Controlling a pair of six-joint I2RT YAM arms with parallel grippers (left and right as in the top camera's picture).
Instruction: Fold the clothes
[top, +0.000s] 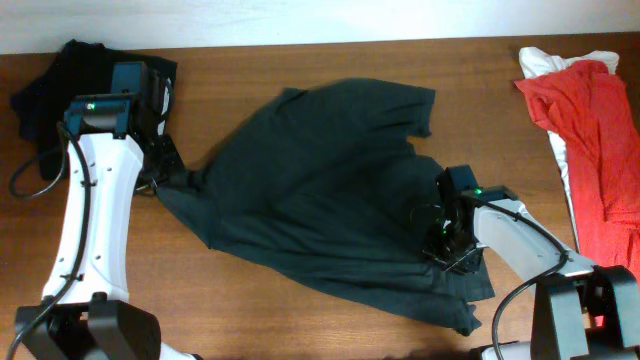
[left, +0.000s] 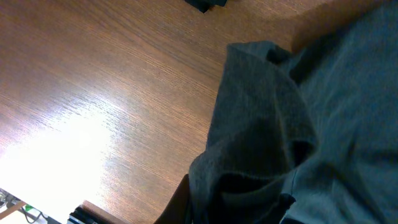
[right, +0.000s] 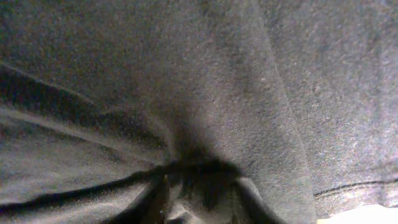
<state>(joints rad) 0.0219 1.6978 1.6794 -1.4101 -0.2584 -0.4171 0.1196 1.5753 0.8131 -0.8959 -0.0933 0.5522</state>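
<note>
The cloth lies rumpled, so my left gripper lifts its pinched edge high above the table next. Then it will bring the edge back toward my base and release it while still well above the table.
A large charcoal T-shirt (top: 330, 190) lies spread and rumpled across the middle of the wooden table; no white letters show. My left gripper (top: 165, 180) is shut on the shirt's left edge, and the left wrist view shows a bunched fold of the shirt (left: 261, 143) rising from the jaws (left: 233, 214). My right gripper (top: 445, 245) is pressed into the shirt's right side. In the right wrist view the shirt (right: 205, 81) fills the frame and cloth is pinched between the fingers (right: 202, 196).
A red garment (top: 600, 140) over a white one (top: 545, 62) lies at the right edge. A black garment (top: 60, 80) lies folded at the far left corner. Bare wood (left: 93, 93) lies left of the shirt.
</note>
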